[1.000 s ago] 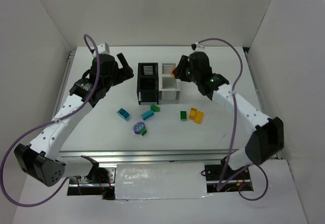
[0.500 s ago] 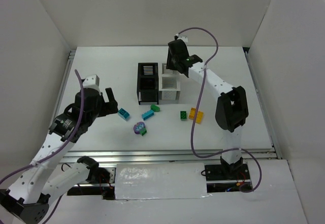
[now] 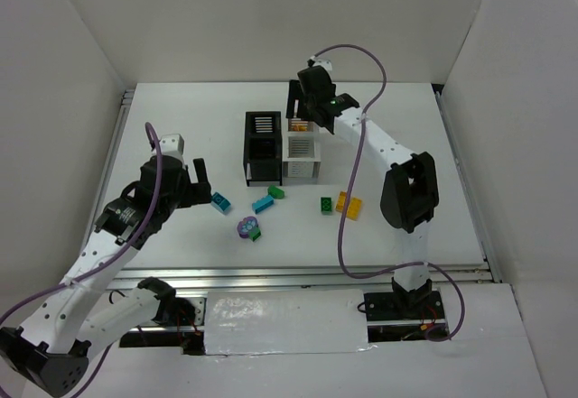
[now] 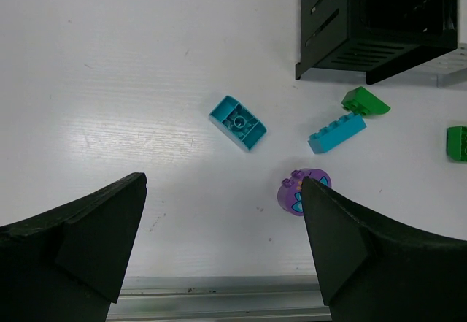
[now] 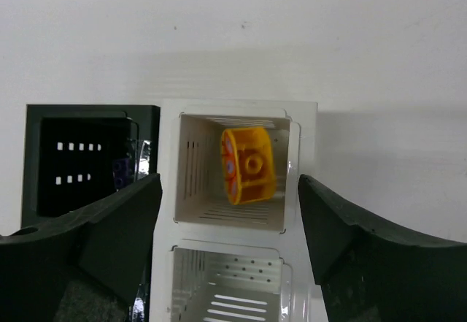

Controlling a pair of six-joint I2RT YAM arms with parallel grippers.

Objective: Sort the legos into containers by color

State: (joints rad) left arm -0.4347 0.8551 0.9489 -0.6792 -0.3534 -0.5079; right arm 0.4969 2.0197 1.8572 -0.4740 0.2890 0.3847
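My right gripper will next pull back and go down onto the yellow-orange brick farther from the green brick (image 3: 326,205), which is back and below, still loose on the tabletop.
My right gripper (image 3: 302,109) hangs open over the back white container (image 5: 237,109); a round yellow-orange lego (image 5: 248,165) lies loose inside it, clear of both fingers. The front white container (image 5: 226,263) and a black container (image 5: 87,154) adjoin it. My left gripper (image 3: 195,184) is open just left of a teal brick (image 3: 219,202), well above the table. Loose on the table are a long teal brick (image 4: 336,132), a green wedge (image 4: 365,101), a purple round piece (image 4: 299,193), a green brick (image 3: 326,205) and a yellow-orange brick (image 3: 349,205).
White walls enclose the table on three sides. A metal rail (image 3: 298,274) runs along the near edge, close below the left gripper in its wrist view. The four containers (image 3: 263,148) stand clustered at the table's middle back.
The right gripper has opened and the yellow-orange piece now lies free in the back white container. The left arm drew back from the containers to beside the teal brick.
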